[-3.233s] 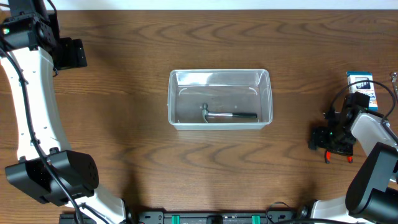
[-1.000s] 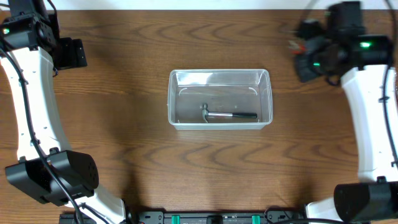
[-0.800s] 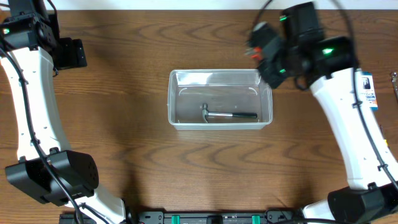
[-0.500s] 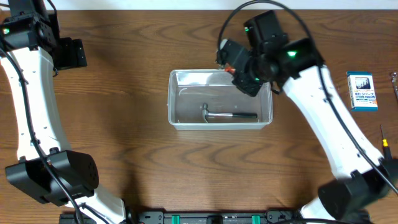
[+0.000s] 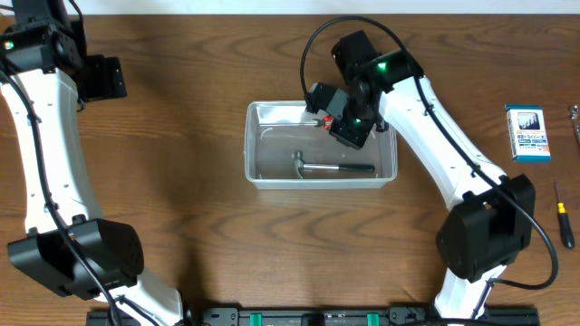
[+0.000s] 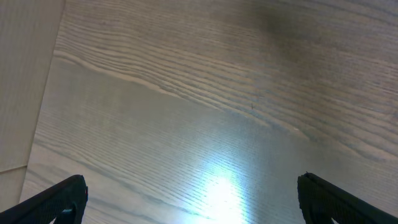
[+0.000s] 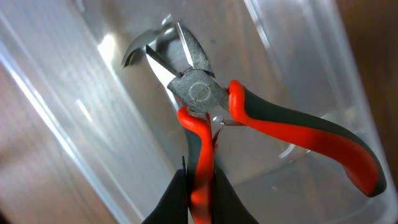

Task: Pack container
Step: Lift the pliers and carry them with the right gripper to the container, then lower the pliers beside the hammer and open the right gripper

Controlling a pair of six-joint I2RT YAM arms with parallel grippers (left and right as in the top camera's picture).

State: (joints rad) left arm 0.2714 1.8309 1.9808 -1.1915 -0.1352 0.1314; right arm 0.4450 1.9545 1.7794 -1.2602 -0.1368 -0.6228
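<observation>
My right gripper lowers the pliers (image 5: 319, 116), still hanging high, next. It brings them close to the container's bottom by the hammer (image 5: 337, 167), which lies below, and releases them.
The clear plastic container (image 5: 250, 145) sits mid-table with a small hammer (image 5: 337, 167) lying on its floor. My right gripper (image 5: 326, 118) hangs over the container's far right part, shut on one handle of red-and-black cutting pliers (image 5: 319, 116). In the right wrist view the pliers (image 7: 199, 93) are held roughly flat over the container (image 7: 93, 118), jaws toward the top of the picture, with my right gripper (image 7: 199, 196) pinching one red-and-black handle and the other handle splayed out to the right. My left gripper (image 5: 109, 78) stays at the far left, open over bare wood (image 6: 193, 199).
A small blue-and-white box (image 5: 527, 132) lies near the right edge. A thin screwdriver (image 5: 562, 213) rests below it at the table's right border. The right arm's cable loops above the container's far side.
The right arm swung from the table's right side leftward to above the container, carrying the pliers. The left arm has not moved.
</observation>
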